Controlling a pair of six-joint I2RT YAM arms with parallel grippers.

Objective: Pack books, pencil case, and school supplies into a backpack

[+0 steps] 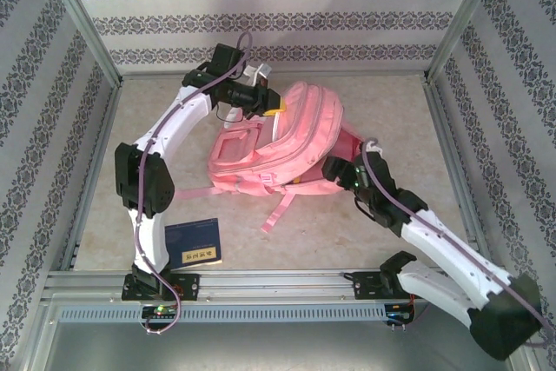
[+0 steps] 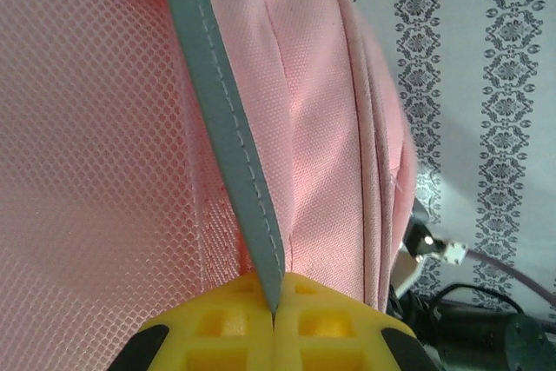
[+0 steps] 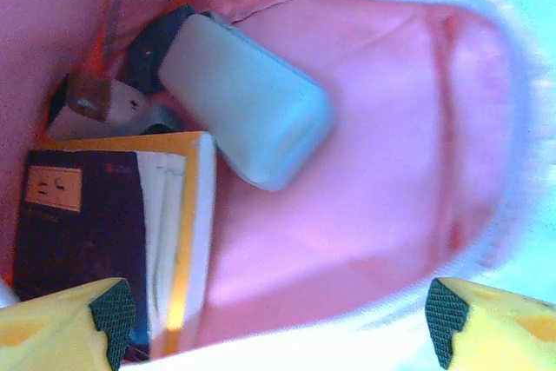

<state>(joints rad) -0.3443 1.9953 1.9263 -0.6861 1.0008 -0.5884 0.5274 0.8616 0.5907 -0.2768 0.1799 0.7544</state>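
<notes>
My left gripper should next go down toward the table below it under the pink backpack (image 1: 287, 141) and let go of the grey piece of the backpack, since the pencil case is already inside.
The pink backpack (image 1: 287, 141) lies in the middle of the table, its mouth facing right. My left gripper (image 2: 276, 301) is shut on a grey strip (image 2: 230, 145) of the backpack (image 2: 321, 128), at its far top end (image 1: 265, 103). My right gripper (image 3: 280, 323) stands open at the mouth (image 1: 337, 169), nothing between its pads. Inside the backpack (image 3: 391, 128) lie the pale pencil case (image 3: 248, 115), a navy book (image 3: 78, 241) on a yellow-edged book (image 3: 184, 241), and the stapler (image 3: 95, 102) behind them. Another navy book (image 1: 193, 243) lies on the table by the left arm's base.
A loose pink strap (image 1: 280, 206) trails toward the near edge. A metal rail (image 1: 278, 284) runs along the front, and frame posts and patterned walls close in the other sides. Open tabletop lies left of the backpack and at the far right.
</notes>
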